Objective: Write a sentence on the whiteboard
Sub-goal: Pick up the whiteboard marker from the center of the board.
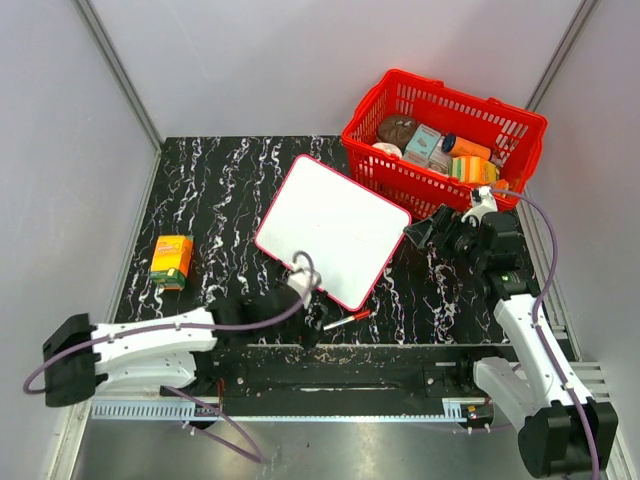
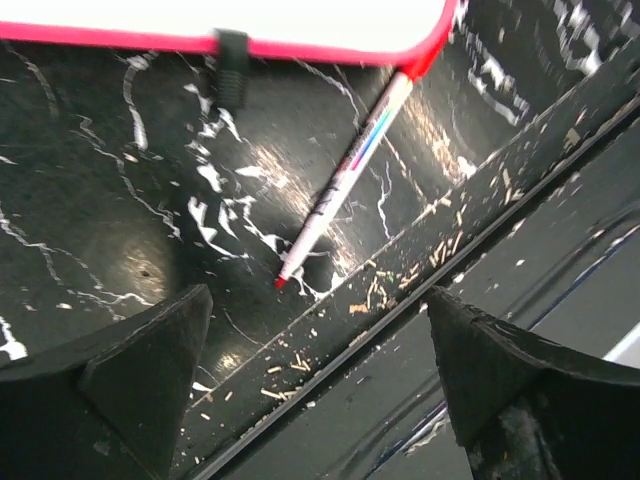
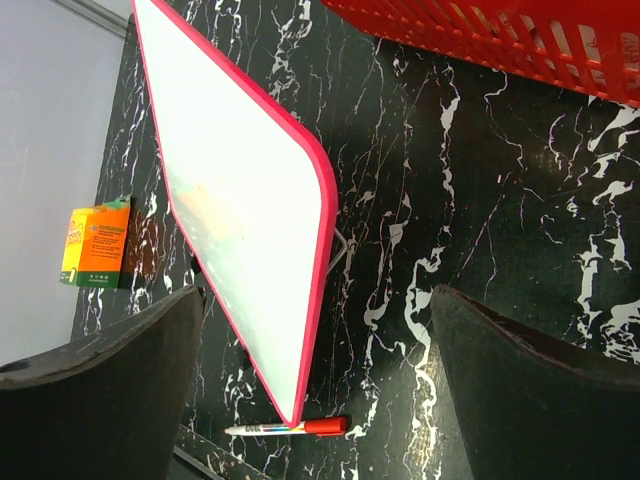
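Note:
The left gripper moves down and to the right in the top view onto the marker's white tail end next, because its red capped end touches the board's corner.
The whiteboard [image 1: 335, 225] lies in the middle of the black marble table, white with a red frame. Its face is blank; no sentence shows on it. A white marker with a red cap [image 1: 345, 320] lies on the table, touching the board's near corner. My left gripper [image 1: 310, 328] is open and empty just in front of the marker [image 2: 345, 175], below the board's edge [image 2: 200, 15]. My right gripper [image 1: 420, 232] is open and empty to the right of the board [image 3: 240, 190], with the marker [image 3: 290, 427] between its fingers in that view.
A red basket [image 1: 520, 130] full of groceries stands at the back right, close to my right arm. An orange box [image 1: 172, 260] sits at the left. A black rail [image 2: 420, 250] runs along the table's near edge, just in front of the marker.

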Motion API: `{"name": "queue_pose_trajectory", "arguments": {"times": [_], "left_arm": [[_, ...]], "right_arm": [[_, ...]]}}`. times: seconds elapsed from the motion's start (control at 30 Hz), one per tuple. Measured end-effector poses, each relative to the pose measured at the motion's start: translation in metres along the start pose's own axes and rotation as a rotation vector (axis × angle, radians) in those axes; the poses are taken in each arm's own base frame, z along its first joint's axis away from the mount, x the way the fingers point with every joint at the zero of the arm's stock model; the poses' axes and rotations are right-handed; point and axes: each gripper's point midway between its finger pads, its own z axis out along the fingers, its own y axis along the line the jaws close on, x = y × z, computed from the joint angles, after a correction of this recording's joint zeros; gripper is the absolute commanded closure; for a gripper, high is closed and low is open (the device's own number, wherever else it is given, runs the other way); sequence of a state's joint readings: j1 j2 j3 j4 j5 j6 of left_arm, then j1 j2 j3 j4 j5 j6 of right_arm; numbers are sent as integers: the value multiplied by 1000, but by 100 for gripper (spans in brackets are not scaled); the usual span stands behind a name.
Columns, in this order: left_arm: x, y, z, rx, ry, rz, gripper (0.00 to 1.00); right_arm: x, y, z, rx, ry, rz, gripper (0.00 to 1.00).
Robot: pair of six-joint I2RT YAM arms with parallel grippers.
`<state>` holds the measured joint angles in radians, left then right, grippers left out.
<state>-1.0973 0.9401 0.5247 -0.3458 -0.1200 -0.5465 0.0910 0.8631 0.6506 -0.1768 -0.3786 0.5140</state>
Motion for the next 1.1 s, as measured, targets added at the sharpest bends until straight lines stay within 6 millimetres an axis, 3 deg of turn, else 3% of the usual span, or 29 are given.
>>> {"name": "queue_pose_trajectory", "arguments": {"times": [0.13, 0.3, 0.47, 0.5, 0.73, 0.93, 1.1], "left_arm": [[22, -11, 15, -69, 70, 132, 12], [30, -12, 33, -163, 110, 246, 23], [29, -12, 43, -190, 104, 303, 40], [29, -11, 44, -194, 101, 310, 47], [26, -15, 53, -169, 65, 321, 51], [31, -6, 59, -165, 74, 299, 55], [36, -4, 67, -153, 95, 281, 69]], "right_arm": [[0, 1, -1, -3, -3, -2, 0], [0, 2, -1, -10, 0, -2, 0], [-1, 5, -1, -25, 0, -6, 0], [-1, 6, -1, -32, 0, -7, 0], [-1, 8, -1, -43, -1, -10, 0], [0, 7, -1, -41, 2, -9, 0], [1, 7, -1, -41, 3, -8, 0]]}}
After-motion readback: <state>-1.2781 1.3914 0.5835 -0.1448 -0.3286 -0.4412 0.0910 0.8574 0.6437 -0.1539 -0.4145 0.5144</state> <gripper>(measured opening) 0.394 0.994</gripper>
